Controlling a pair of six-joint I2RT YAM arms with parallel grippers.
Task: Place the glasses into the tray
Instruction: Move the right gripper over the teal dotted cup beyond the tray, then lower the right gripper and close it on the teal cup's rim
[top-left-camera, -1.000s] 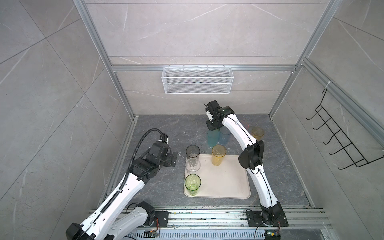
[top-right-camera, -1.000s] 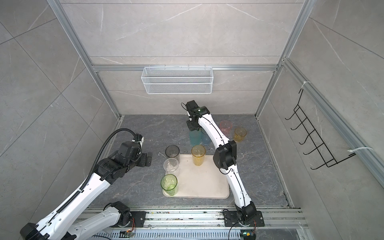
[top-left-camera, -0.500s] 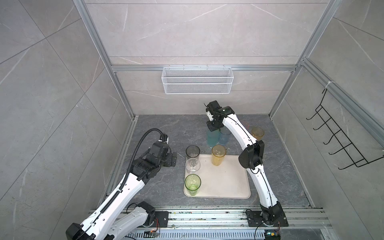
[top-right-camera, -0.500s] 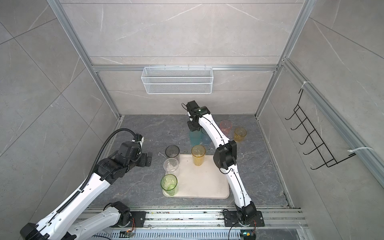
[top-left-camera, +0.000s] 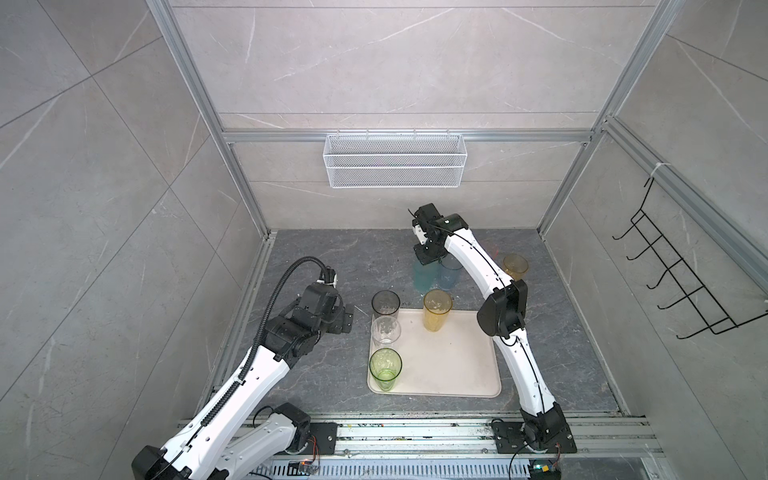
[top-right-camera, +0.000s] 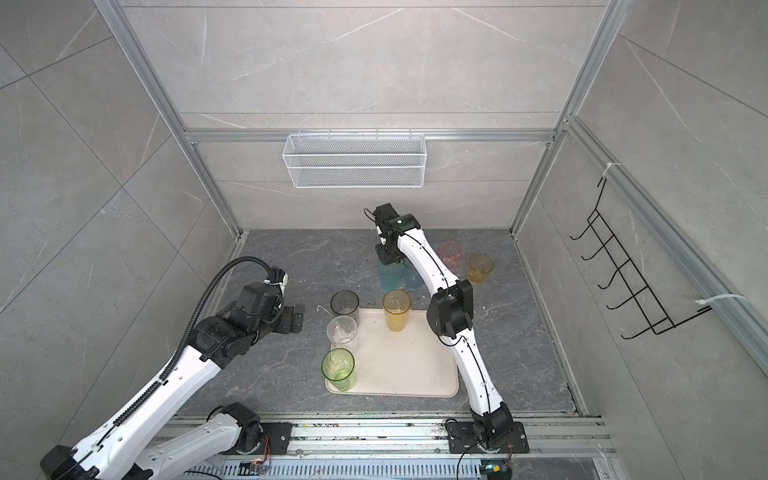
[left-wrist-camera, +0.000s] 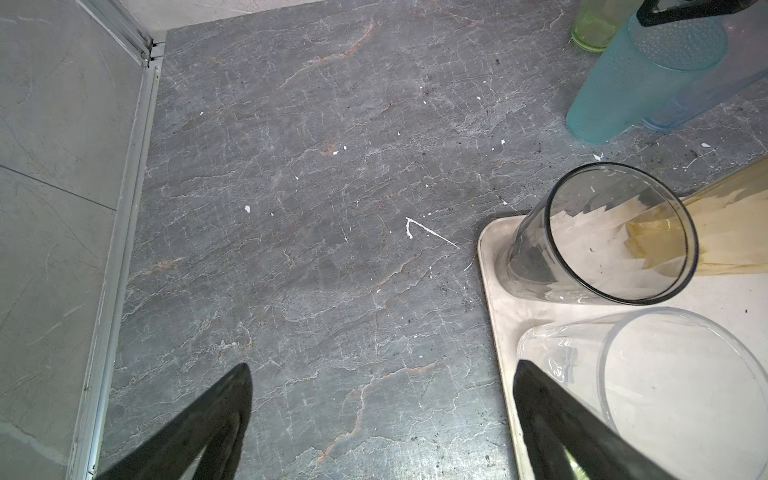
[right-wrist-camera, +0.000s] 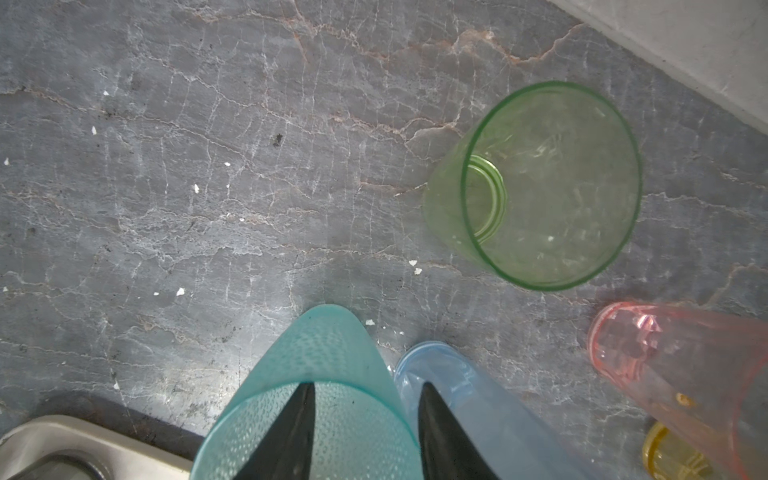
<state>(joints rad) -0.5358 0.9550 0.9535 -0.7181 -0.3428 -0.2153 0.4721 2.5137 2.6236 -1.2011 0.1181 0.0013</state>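
Note:
The teal glass's rim (right-wrist-camera: 366, 390) beside the blue glass is below my right gripper, between its parted fingers, so next I will lower the gripper over both sides of it and close.
The cream tray (top-left-camera: 449, 365) (top-right-camera: 407, 365) holds a smoky grey glass (top-left-camera: 385, 302), a clear glass (top-left-camera: 386, 330), a green glass (top-left-camera: 385, 365) and an amber glass (top-left-camera: 437, 309). Beyond it on the floor stand a teal glass (top-left-camera: 424, 276), a blue glass (top-left-camera: 451, 276), a pink glass (top-right-camera: 451, 253), an amber glass (top-left-camera: 515, 266) and a green glass (right-wrist-camera: 540, 187). My right gripper (right-wrist-camera: 366, 386) (top-left-camera: 428, 259) is open and straddles the teal glass's rim, one finger inside and one beside the blue glass. My left gripper (left-wrist-camera: 382, 365) (top-left-camera: 347, 322) hangs open and empty by the tray's left edge.
A white wire basket (top-left-camera: 395, 166) hangs on the back wall. A black hook rack (top-left-camera: 673, 282) is fixed to the right wall. Aluminium frame rails border the dark stone floor (left-wrist-camera: 311, 249).
My right gripper has sunk slightly over the teal glass. The left arm and the glasses have stayed where they were.

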